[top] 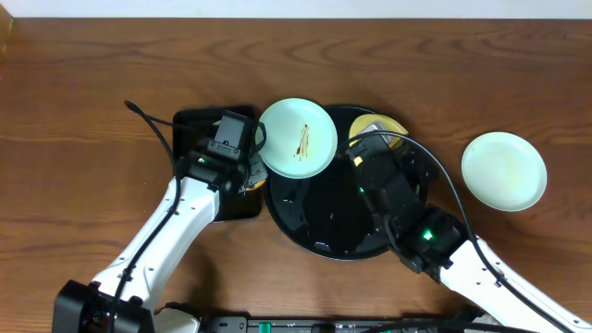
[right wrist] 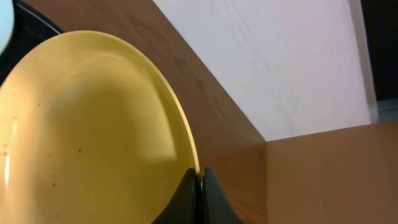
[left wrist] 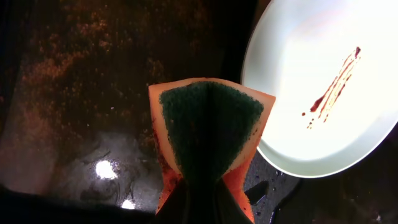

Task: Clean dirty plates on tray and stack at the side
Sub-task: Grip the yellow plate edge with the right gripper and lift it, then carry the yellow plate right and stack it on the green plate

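Observation:
I will move my right gripper over the second mint-green plate (top: pixel 504 171) next, because it lies clean beside the tray. Then I will lower the pale yellow plate (top: pixel 388 125) on top and let go of the yellow plate's rim.
A mint-green plate (top: pixel 298 137) with brown sauce streaks lies on the far left part of the round black tray (top: pixel 324 231); it also shows in the left wrist view (left wrist: pixel 323 87). My left gripper (top: pixel 242 171) is shut on an orange sponge with a green scouring face (left wrist: pixel 210 121), just left of that plate. My right gripper (top: pixel 370 148) is shut on the rim of the pale yellow plate (top: pixel 388 125), which it holds tilted up at the tray's far right; the yellow plate fills the right wrist view (right wrist: pixel 87 124). A second mint-green plate (top: pixel 504 171) lies on the bare wood at the right.
A smaller rectangular black tray (top: pixel 199 129), wet and glossy, lies left of the round tray, under my left gripper (left wrist: pixel 74 93). Cables run over both arms. Bare wood tabletop (top: pixel 92 74) surrounds the trays.

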Motion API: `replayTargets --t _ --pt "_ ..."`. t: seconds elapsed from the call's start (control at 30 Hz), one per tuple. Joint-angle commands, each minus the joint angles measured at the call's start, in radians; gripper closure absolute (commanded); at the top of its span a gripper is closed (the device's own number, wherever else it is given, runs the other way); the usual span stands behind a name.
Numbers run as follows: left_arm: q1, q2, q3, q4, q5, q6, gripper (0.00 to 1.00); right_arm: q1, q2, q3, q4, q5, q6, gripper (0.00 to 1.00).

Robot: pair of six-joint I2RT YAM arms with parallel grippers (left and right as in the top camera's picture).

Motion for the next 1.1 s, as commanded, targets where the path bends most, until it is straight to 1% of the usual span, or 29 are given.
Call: replayTargets --t 0.0,0.23,0.37,0.4,0.47,0.57,0.67,0.8,0.87,1.0,1.07 --pt "0.004 -0.01 -0.004 -0.002 -0.012 0.02 0.92 0.012 -0.013 0.005 0.015 0.037 -0.069 0.99" --pt "0.004 -0.01 -0.004 -0.003 -0.012 0.02 0.92 0.012 -0.013 0.005 0.076 0.049 -0.169 0.99" --pt "0.004 -0.01 -0.004 -0.002 -0.012 0.02 0.92 0.012 -0.013 0.005 0.082 0.052 -0.149 0.99" --pt "0.004 -0.01 -0.004 -0.002 -0.012 0.02 0.92 0.012 -0.013 0.005 0.079 0.051 -0.106 0.99" --pt "0.004 -0.01 -0.004 -0.002 -0.012 0.02 0.92 0.002 -0.013 0.005 0.057 0.023 0.026 0.99" --pt "0.004 -0.01 -0.004 -0.003 -0.012 0.021 0.92 -0.039 -0.013 0.005 -0.027 -0.144 0.216 0.99" --pt "0.004 -0.01 -0.004 -0.006 -0.012 0.021 0.92 -0.108 -0.011 0.005 -0.08 -0.209 0.379 0.99" --pt "0.004 -0.01 -0.004 -0.006 -0.012 0.02 0.92 -0.229 -0.012 0.005 -0.085 -0.273 0.441 0.99" --pt "0.004 -0.01 -0.004 -0.007 -0.012 0.021 0.92 -0.292 -0.012 0.006 -0.095 -0.34 0.467 0.99" --pt "0.004 -0.01 -0.004 -0.007 -0.012 0.02 0.92 -0.48 -0.011 0.006 -0.141 -0.516 0.589 0.99" --pt "0.004 -0.01 -0.004 -0.007 -0.012 0.02 0.91 -0.586 -0.011 0.006 -0.139 -0.594 0.618 0.99"
